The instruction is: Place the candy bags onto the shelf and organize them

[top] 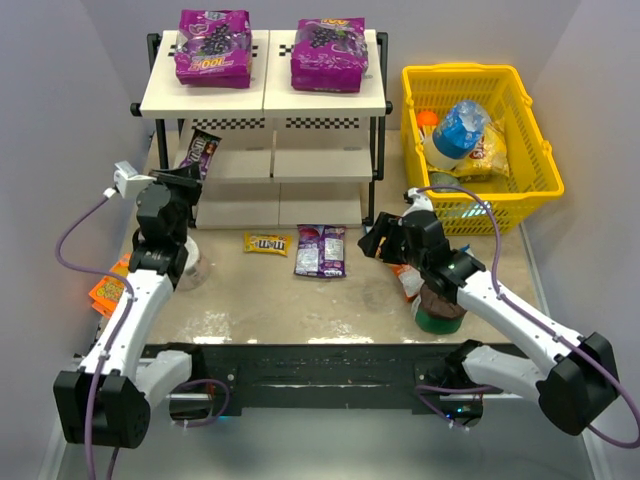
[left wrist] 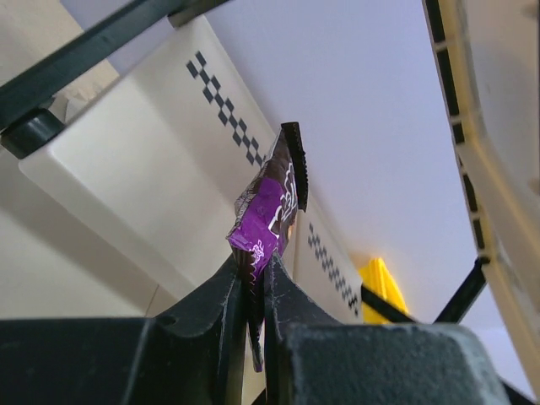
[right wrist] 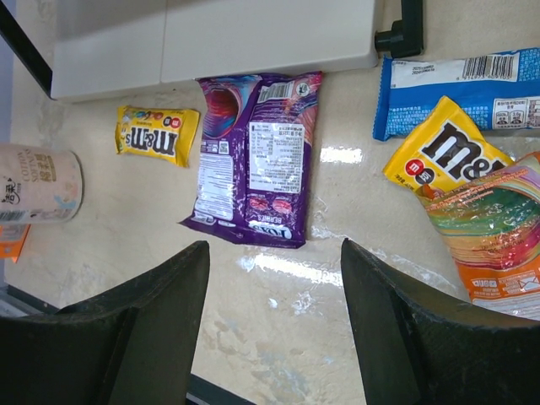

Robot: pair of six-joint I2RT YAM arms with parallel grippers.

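Note:
My left gripper reaches outward beneath the shelf's top board next and releases the small dark-purple packet at the middle level's bare end [left wrist: 175,152].
Two large purple candy bags [top: 213,47] [top: 329,52] lie on the top board of the shelf [top: 262,98]. My left gripper [top: 189,174] [left wrist: 257,270] is shut on a small dark-purple packet [top: 201,150] [left wrist: 272,209], held upright at the shelf's left front, level with the middle tier. My right gripper [top: 373,240] [right wrist: 274,246] is open and empty, low over the table. Ahead of it lie a purple bag [right wrist: 257,160] [top: 320,250] and a small yellow packet [right wrist: 156,135] [top: 267,243]. To its right lie blue [right wrist: 456,84], yellow [right wrist: 447,156] and orange [right wrist: 494,240] bags.
A yellow basket [top: 520,120] with a blue-capped bottle and a yellow bag stands at the back right. A paper cup [top: 192,268] [right wrist: 38,181] and a flat orange box [top: 105,290] sit by the left arm. A dark round container [top: 437,310] sits under the right arm.

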